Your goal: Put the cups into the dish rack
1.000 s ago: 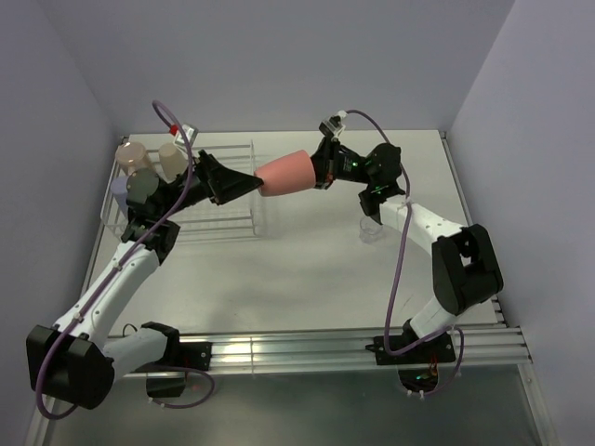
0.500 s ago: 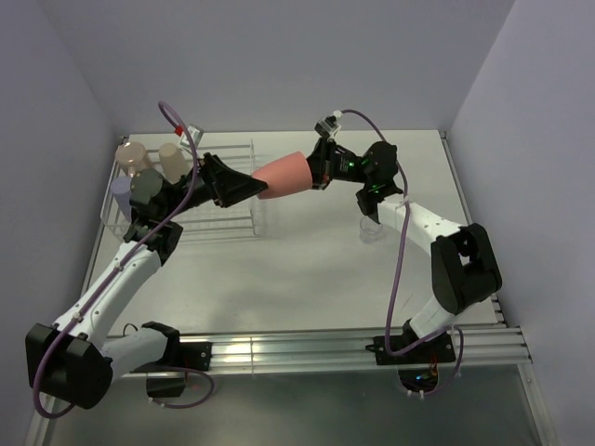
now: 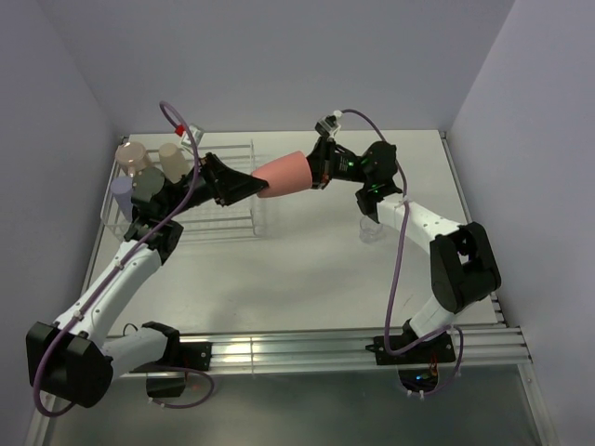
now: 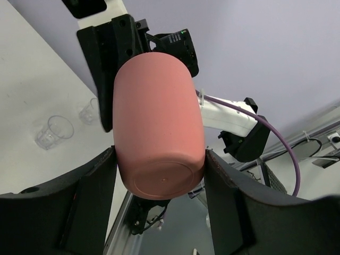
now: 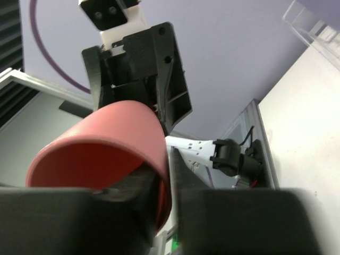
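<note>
The coral-red cup goes over the rack (image 3: 228,221) next, and my left gripper turns fingers down and lowers to release it on the empty wires beside the tan cup.
The coral-red cup (image 3: 286,173) hangs on its side in the air between both grippers, just right of the dish rack (image 3: 228,221). My right gripper (image 3: 316,169) is shut on its rim, one finger inside (image 5: 133,191) and one outside. My left gripper (image 3: 257,184) has its jaws on both sides of the cup's base (image 4: 159,180), touching it. A pale pink mug (image 3: 130,153), a tan cup (image 3: 172,156) and a lavender cup (image 3: 121,192) stand at the rack's left end. Two clear glasses (image 4: 53,130) (image 4: 87,111) stand on the table under the right arm.
The rack lies at the back left of the white table (image 3: 279,269), near the left wall. One clear glass (image 3: 370,229) shows beside the right forearm. A metal rail (image 3: 307,348) runs along the near edge.
The cup and both grippers have barely moved; the left jaws have closed onto the cup's base.
</note>
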